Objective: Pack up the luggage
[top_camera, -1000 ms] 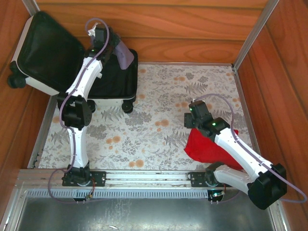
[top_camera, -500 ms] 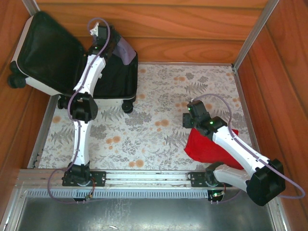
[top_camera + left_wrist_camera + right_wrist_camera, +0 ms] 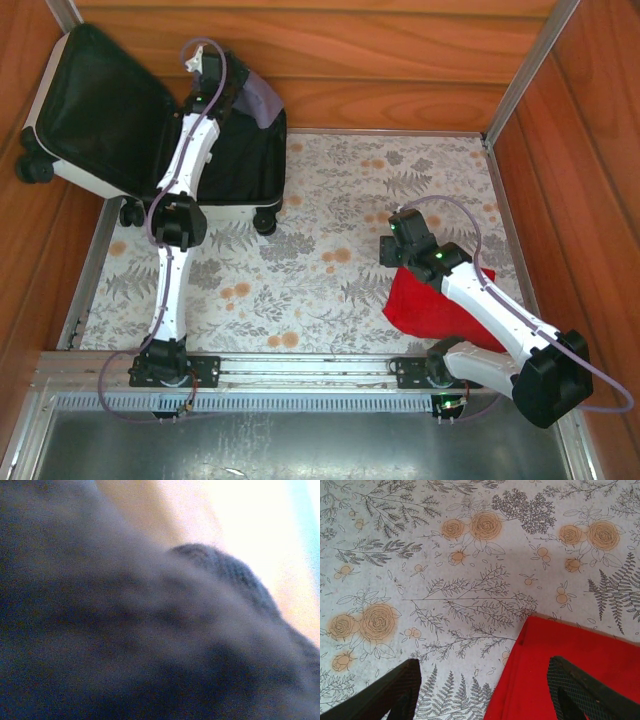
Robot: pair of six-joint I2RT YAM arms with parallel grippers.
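Next, my left gripper lowers slightly back into the suitcase's open base and releases the lavender-grey cloth [image 3: 262,104] there, since the base lies below and back from the gripper.
The luggage [image 3: 72,172], a small white suitcase, lies open at the back left, its black-lined lid leaning against the left wall. My left gripper [image 3: 214,84] reaches over the open base at its far rim, shut on a lavender-grey cloth [image 3: 262,104] that drapes over the suitcase's back right corner. Blurred grey fabric [image 3: 150,630] covers the left wrist view. My right gripper [image 3: 390,250] [image 3: 482,669] hangs open just above the table, straddling the left edge of a folded red cloth [image 3: 430,305] [image 3: 580,670]; nothing is between its fingers.
A floral tablecloth [image 3: 340,220] covers the table. Wooden walls close in the back and both sides, with a metal post [image 3: 525,70] at the back right. The suitcase wheels [image 3: 266,222] face the middle of the table.
My left arm has stretched farther toward the back over the suitcase, carrying the lavender-grey cloth to its far right corner. The right arm has barely shifted.
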